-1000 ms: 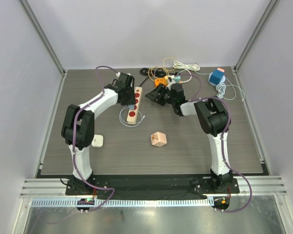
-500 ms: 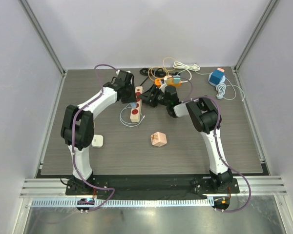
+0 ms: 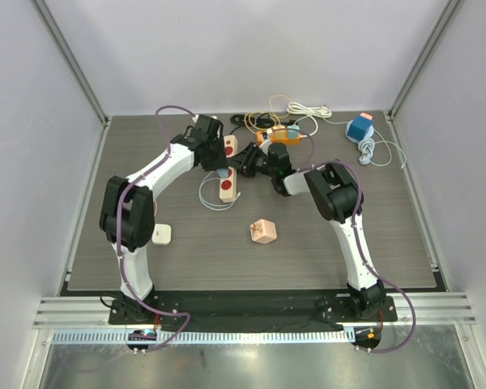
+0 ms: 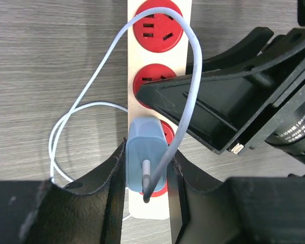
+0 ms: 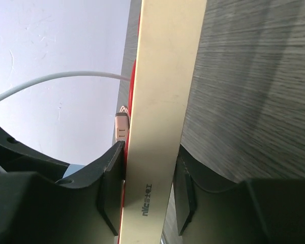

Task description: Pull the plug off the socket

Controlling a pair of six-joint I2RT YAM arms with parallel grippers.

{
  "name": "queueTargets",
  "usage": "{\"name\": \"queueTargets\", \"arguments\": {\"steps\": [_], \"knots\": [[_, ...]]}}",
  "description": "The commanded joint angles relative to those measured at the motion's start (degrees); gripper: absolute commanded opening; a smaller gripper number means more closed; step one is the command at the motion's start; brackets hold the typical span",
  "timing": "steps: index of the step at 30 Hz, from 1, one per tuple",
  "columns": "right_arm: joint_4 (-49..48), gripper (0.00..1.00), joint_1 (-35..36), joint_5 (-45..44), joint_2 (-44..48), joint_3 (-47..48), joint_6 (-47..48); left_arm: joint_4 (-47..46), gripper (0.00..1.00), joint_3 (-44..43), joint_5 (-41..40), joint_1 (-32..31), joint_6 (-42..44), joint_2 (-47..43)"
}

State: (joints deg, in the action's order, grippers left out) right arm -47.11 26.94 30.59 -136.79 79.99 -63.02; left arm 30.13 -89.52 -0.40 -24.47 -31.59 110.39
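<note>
Next, my left gripper should pull up, move left in the top view and go down to release the plug on the tabletop, since my right gripper holds the power strip.
A cream power strip (image 3: 228,172) with red sockets lies at the table's centre back. A light blue plug (image 4: 146,161) with a white cable (image 4: 91,89) sits on one red socket near the strip's end (image 4: 160,61). My left gripper (image 4: 146,179) is shut on the plug, one finger on each side; in the top view it (image 3: 218,162) is over the strip. My right gripper (image 5: 150,198) is shut on the strip's top and underside (image 5: 162,101); in the top view it (image 3: 245,164) reaches in from the right.
A peach cube adapter (image 3: 262,231) lies mid-table and a white adapter (image 3: 162,235) at the left. A blue adapter (image 3: 359,128), an orange device (image 3: 277,136) and coiled cables (image 3: 298,109) lie at the back. The plug's cable loops beside the strip (image 3: 213,197).
My right gripper has moved left across the table and now clamps the strip. The strip has turned slightly. My left gripper has stayed on the plug.
</note>
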Motion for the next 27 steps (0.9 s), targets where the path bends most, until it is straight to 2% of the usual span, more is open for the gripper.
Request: {"name": "queueTargets", "arguments": {"steps": [1,3,6,9,11,14,16,18,20,23,26,27], "knots": [[1.91,0.01,0.48,-2.11,1.70,0.00,5.01,1.31,0.00,-6.62,-6.96,1.00,-1.53,-4.22],[1.68,0.01,0.40,-3.95,2.40,-1.22,5.46,1.34,0.00,-7.60,-5.93,1.88,-2.41,-5.09],[-5.67,0.01,-0.04,-4.13,1.97,-3.60,0.64,-2.26,0.00,-5.15,-3.72,3.90,-5.66,-7.89],[-12.54,0.01,-0.57,-2.91,0.83,-4.49,-4.36,-6.21,0.00,0.82,-5.57,4.78,-7.16,-11.93],[-13.18,0.01,-0.75,-2.64,-0.05,-4.31,-5.53,-8.68,0.00,5.65,-6.01,5.31,-7.43,-14.22],[-5.21,0.01,-0.66,-5.09,1.08,-3.70,-1.07,-11.32,0.00,10.74,-7.68,6.36,-7.17,-19.50],[5.59,0.01,-0.48,-9.13,2.49,-2.65,5.93,-10.10,0.00,11.64,-10.40,6.36,-5.41,-22.31],[16.10,0.01,0.04,-12.38,4.34,-0.45,10.36,-6.86,0.00,10.60,-12.59,6.45,-3.66,-23.11],[21.59,0.01,0.66,-16.52,5.56,1.22,15.29,-4.39,0.00,7.88,-12.52,6.45,-2.51,-22.94],[16.11,0.01,0.48,-14.43,6.18,-1.31,13.81,-1.22,0.00,6.03,-12.78,6.98,-1.72,-23.29],[11.62,0.01,0.22,-11.78,6.45,-1.94,14.77,3.95,0.00,1.03,-14.79,11.52,-0.32,-24.69],[11.17,0.01,0.05,-11.26,6.54,-2.03,14.95,7.54,0.00,-3.34,-15.76,12.68,1.00,-25.13]]}}
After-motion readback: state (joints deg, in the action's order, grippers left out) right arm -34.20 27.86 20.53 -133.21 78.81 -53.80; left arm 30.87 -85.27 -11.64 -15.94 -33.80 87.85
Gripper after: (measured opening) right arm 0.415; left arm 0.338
